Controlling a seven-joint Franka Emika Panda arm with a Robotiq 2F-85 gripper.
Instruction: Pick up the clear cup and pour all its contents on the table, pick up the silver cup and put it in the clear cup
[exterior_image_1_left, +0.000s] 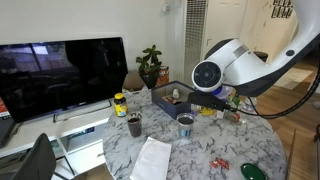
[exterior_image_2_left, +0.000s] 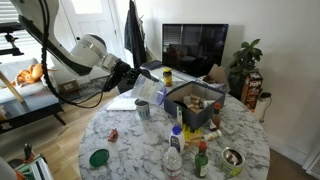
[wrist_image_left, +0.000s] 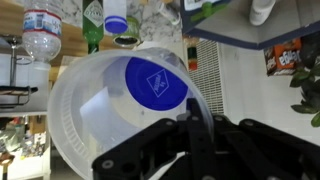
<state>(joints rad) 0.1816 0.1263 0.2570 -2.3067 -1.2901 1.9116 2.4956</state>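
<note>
The gripper tilts downward next and lowers the cup to release it there, since an open spot of bare marble beside the red pieces lies below.
My gripper (wrist_image_left: 190, 120) is shut on the wall of the clear cup (wrist_image_left: 100, 110). The cup fills the wrist view, with a blue round sticker on its base, and I see no pieces inside it. In both exterior views the gripper (exterior_image_2_left: 133, 80) (exterior_image_1_left: 226, 100) holds the cup above the edge of the marble table (exterior_image_1_left: 190, 160) (exterior_image_2_left: 140, 150). The silver cup (exterior_image_1_left: 185, 125) (exterior_image_2_left: 143, 108) stands upright on the table, below and beside the gripper. Small red pieces (exterior_image_1_left: 214, 160) (exterior_image_2_left: 113, 133) lie on the table.
A dark open box (exterior_image_1_left: 170, 97) (exterior_image_2_left: 192, 100) stands mid-table. A near-black cup (exterior_image_1_left: 134, 125) and a yellow-capped jar (exterior_image_1_left: 120, 103) stand by the TV side. Bottles (exterior_image_2_left: 175, 150), a green lid (exterior_image_2_left: 98, 157) and white paper (exterior_image_1_left: 152, 160) also lie on the table.
</note>
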